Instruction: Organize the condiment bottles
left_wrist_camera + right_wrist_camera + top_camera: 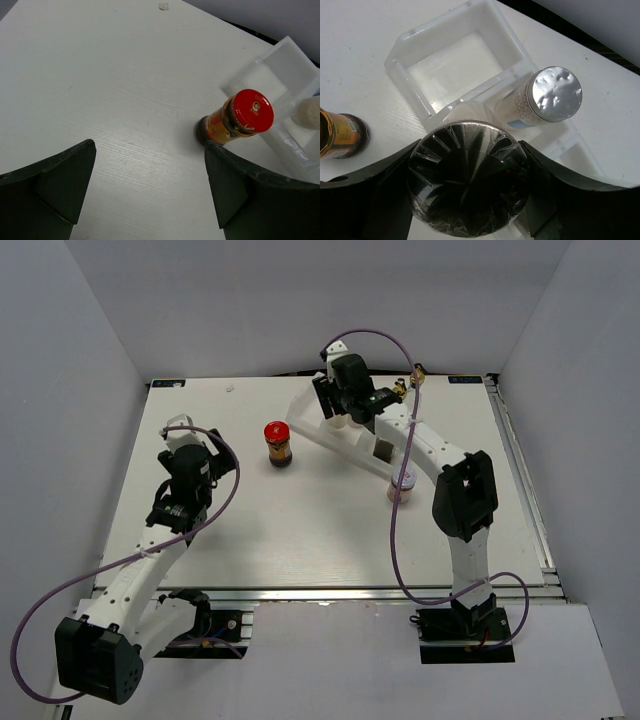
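Observation:
I will next swing my left gripper's open fingers across and down around the jar's red lid, because the red-lidded jar (278,444) stands to the right in the top view.
My right gripper (467,185) is open around a shiny-capped shaker (467,177) in the white tray (420,45), at its middle part. A second silver-capped shaker (545,97) stands in the tray just beyond it. From above, the right gripper (350,405) hides the shiny-capped shaker. The red-lidded dark jar (278,444) stands upright on the table left of the tray (310,425). My left gripper (150,185) is open and empty, with the red-lidded jar (240,117) just past its right finger. The lilac-lidded jar (403,483) sits at the tray's near right end. A gold-spouted bottle (415,375) stands behind the right arm.
The tray lies diagonally across the table's back middle. Its end compartment (455,65) nearest the red-lidded jar holds nothing. Grey walls close in the table on the left, back and right. Purple cables loop off both arms.

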You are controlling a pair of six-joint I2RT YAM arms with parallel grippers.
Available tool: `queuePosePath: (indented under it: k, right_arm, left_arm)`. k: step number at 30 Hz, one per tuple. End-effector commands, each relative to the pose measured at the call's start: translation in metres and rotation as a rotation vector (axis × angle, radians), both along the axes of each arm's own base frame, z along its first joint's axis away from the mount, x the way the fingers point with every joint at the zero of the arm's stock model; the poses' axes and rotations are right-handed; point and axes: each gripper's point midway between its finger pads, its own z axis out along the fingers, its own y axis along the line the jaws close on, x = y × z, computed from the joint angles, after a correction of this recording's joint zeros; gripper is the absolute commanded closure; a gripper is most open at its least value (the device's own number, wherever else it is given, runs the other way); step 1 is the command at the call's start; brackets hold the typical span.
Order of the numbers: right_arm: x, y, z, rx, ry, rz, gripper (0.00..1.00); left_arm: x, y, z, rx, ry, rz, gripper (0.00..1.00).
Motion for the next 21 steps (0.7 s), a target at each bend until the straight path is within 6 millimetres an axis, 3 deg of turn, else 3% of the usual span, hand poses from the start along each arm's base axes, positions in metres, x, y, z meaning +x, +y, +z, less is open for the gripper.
queuePosePath:
  k: [1, 7, 11, 16, 21]
  right_arm:
    - [0.017, -0.01, 0.031, 0.048, -0.073, -0.047, 0.8]
    - [0.013, -0.023, 0.015, 0.044, -0.036, -0.076, 0.79]
    - [0.007, -0.028, 0.016, 0.057, -0.031, -0.08, 0.84]
    - [0.003, -0.034, 0.025, 0.053, -0.043, -0.079, 0.84]
    - [0.007, -0.031, 0.017, 0.052, -0.04, -0.056, 0.77]
  left_arm:
    - [0.007, -0.017, 0.013, -0.005, -0.041, -0.111, 0.02]
    - [0.026, -0.053, 0.019, -0.045, -0.059, -0.281, 0.02]
    - [0.043, -0.071, 0.02, -0.039, -0.041, -0.356, 0.02]
    - [0.057, -0.112, 0.029, -0.005, -0.083, -0.582, 0.02]
    - [0.077, -0.127, 0.013, 0.094, -0.03, -0.634, 0.02]
